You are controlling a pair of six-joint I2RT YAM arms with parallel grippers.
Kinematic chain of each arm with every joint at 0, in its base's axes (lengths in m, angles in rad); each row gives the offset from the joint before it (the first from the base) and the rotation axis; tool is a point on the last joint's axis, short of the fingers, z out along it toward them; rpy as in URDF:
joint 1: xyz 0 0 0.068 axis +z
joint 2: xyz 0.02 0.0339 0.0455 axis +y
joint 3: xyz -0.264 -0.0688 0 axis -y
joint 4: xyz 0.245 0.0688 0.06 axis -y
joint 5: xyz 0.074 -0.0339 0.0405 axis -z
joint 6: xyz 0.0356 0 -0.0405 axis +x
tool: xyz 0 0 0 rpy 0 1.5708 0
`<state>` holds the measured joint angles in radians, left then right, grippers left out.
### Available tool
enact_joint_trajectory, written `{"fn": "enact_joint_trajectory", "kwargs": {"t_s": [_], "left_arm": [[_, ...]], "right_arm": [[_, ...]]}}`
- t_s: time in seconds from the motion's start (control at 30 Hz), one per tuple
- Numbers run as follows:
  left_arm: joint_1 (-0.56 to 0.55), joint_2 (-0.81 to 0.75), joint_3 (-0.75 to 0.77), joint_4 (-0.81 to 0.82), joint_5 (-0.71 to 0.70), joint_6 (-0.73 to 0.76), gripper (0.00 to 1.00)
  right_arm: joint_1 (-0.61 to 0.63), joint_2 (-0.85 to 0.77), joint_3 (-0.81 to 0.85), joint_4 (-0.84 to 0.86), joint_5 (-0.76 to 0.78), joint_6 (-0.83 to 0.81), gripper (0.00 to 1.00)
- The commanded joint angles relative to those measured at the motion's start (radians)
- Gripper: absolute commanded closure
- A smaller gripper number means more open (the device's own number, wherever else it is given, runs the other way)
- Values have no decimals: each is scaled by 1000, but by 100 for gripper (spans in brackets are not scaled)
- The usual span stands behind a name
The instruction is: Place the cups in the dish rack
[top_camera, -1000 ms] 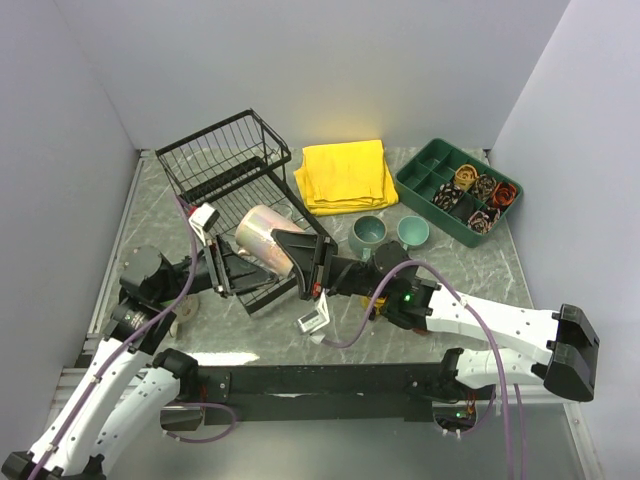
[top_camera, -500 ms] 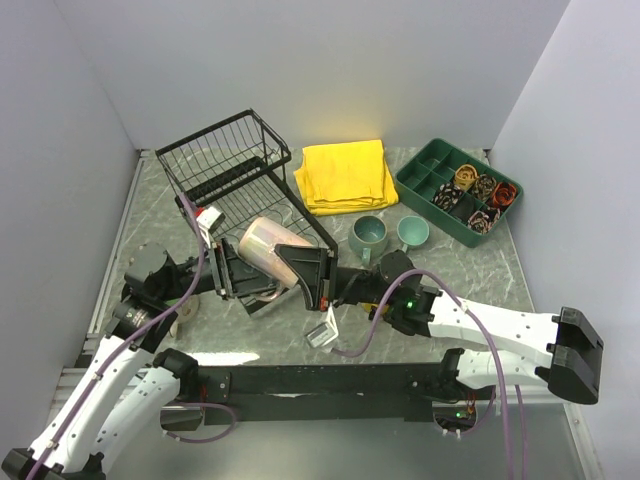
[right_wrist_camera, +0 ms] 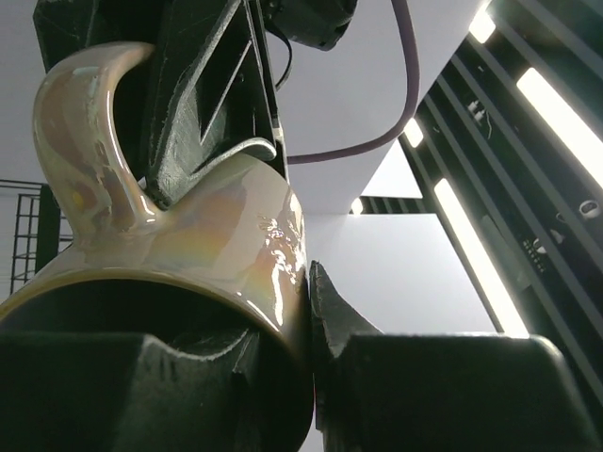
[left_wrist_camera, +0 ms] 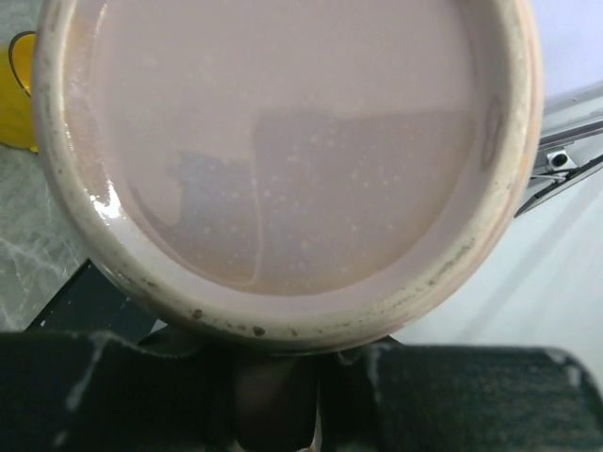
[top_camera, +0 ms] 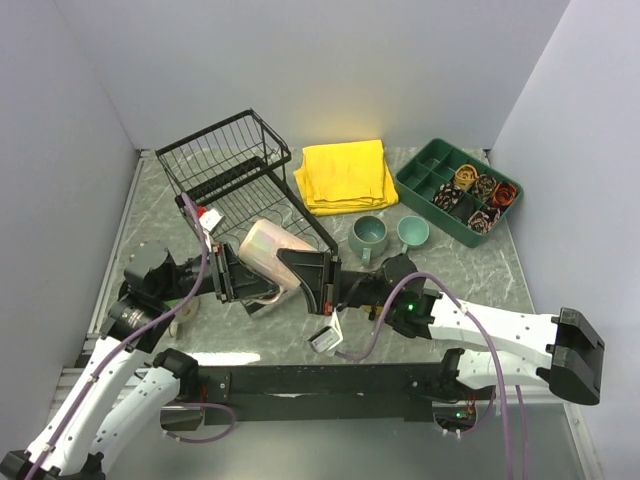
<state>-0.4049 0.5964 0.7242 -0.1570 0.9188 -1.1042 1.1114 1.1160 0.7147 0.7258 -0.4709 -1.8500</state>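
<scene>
The rack's lower wires are empty, so the robot's left gripper will next turn to face down, move outward, lower the cream cup (top_camera: 266, 248) onto them with its opening down and then let it go.
The cream cup (top_camera: 266, 248) is held in the air on its side, over the front of the black wire dish rack (top_camera: 225, 165). My right gripper (top_camera: 310, 276) is shut on the cup's rim, with one finger inside and one outside (right_wrist_camera: 306, 311). The cup's glossy wall and handle fill the right wrist view (right_wrist_camera: 188, 235). My left gripper (top_camera: 232, 274) is at the cup's other side, shut around the handle (left_wrist_camera: 273, 395). The cup's base fills the left wrist view (left_wrist_camera: 283, 141). Two teal cups (top_camera: 369, 234) (top_camera: 412, 232) stand on the table to the right.
A folded yellow cloth (top_camera: 345, 175) lies behind the teal cups. A green divided tray (top_camera: 458, 190) with rolled items is at the back right. A yellow glossy object (left_wrist_camera: 14, 94) shows at the left edge of the left wrist view. Grey walls close in the table.
My left gripper has moved right, up to the cream cup and around its handle. My right gripper has shifted the cup slightly to the front and right.
</scene>
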Motion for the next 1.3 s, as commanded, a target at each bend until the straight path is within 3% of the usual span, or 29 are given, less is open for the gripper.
{"fn": "enact_joint_trajectory", "kwargs": {"t_s": [0.0,0.07,0.1,0.23,0.4,0.43,0.47,0.57,0.63,0.67,0.77,0.87,0.97,1.27], "left_arm": [[1,-41,49,14,-78,44,99],[1,-58,46,20,-109,37,99],[1,-72,41,27,-130,32,99],[1,-99,0,50,-184,-3,99],[1,-129,-32,-1,-323,33,99],[1,-129,-25,-65,-427,61,99],[1,-126,-16,-93,-475,126,99],[1,-90,-26,-130,-619,232,99],[1,-57,-49,-95,-659,263,99],[1,-43,-72,-51,-685,289,99],[-3,32,-89,20,-725,362,99],[-18,117,-82,66,-791,426,99],[-46,210,-62,109,-877,466,99],[-201,339,-45,175,-1205,475,99]], "right_arm": [[8,-71,-18,109,32,17,72],[7,-108,-43,69,79,29,44],[7,-123,-50,58,93,43,25],[7,-188,-118,14,147,61,9],[8,-335,-184,-121,276,141,4],[8,-361,-184,-162,311,178,3],[7,-405,-166,-307,369,231,2],[4,-395,6,-667,619,565,0],[-37,-366,114,-789,724,797,0],[-76,-369,149,-954,694,861,0],[-220,-401,233,-1215,491,1035,0],[-349,-386,282,-1357,383,1110,0],[-485,-366,305,-1402,292,1155,0],[-596,-407,255,-1292,203,1247,0]]}}
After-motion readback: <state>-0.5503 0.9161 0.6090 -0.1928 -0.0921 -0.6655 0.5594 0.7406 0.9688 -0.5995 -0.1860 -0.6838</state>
